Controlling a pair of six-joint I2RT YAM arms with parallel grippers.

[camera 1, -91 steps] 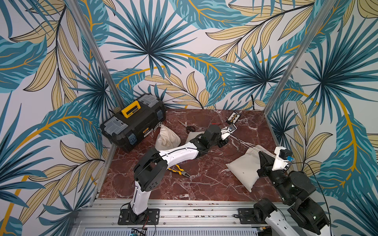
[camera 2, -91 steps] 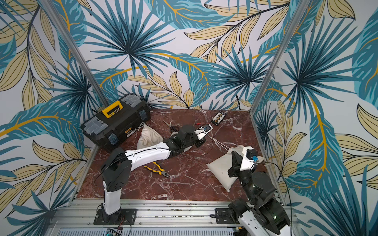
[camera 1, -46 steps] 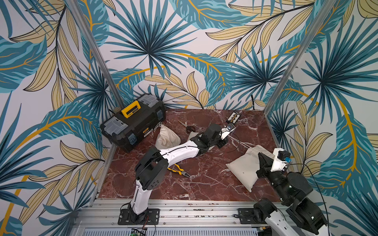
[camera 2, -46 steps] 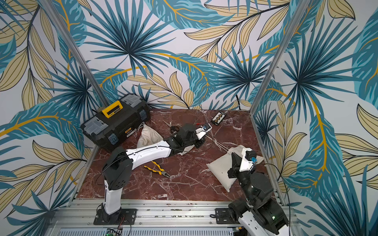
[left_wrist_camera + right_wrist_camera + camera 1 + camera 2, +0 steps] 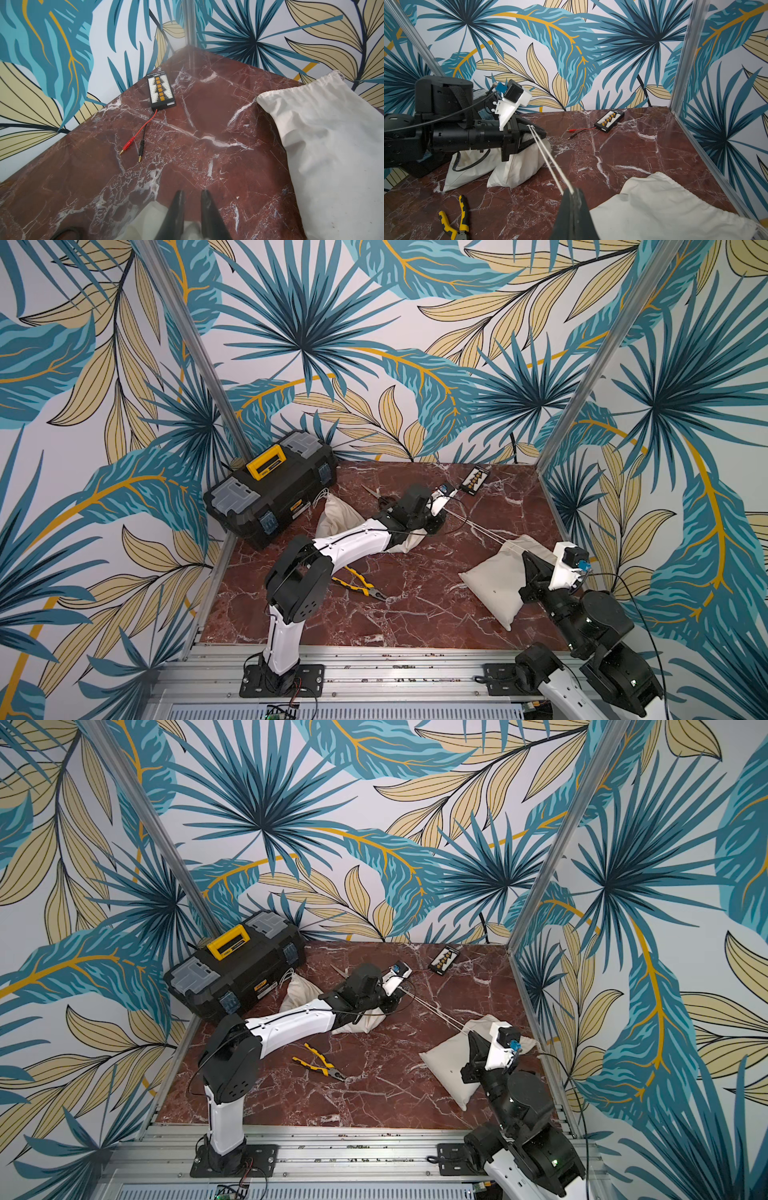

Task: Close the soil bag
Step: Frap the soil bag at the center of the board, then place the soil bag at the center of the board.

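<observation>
The right gripper moves outward toward the connector board next and releases the string's end over the bare marble, as that clear patch lies outward of the gripper.
The soil bag (image 5: 409,541) (image 5: 521,164) is a white cloth sack on the marble floor, lying under my left gripper (image 5: 436,526) (image 5: 192,192). That gripper's jaws stand a narrow gap apart, with bare marble between the tips and white cloth blurred near their base. The bag's white drawstring (image 5: 478,529) (image 5: 548,160) runs taut as two strands from the left gripper's jaws to my right gripper (image 5: 525,556) (image 5: 572,191). The right gripper is shut on the string's end. The bag's neck is hidden by the left gripper.
A larger white bag (image 5: 494,580) lies under the right arm, and another white bag (image 5: 336,514) leans by the black toolbox (image 5: 270,485). Yellow pliers (image 5: 361,583) lie mid-floor and scissors (image 5: 376,495) behind the left arm. A connector board (image 5: 474,480) with leads (image 5: 143,133) lies at the back.
My left gripper's jaws have parted slightly. The left arm has moved left and a little down, the right arm has barely moved, and the string stays taut in the right gripper.
</observation>
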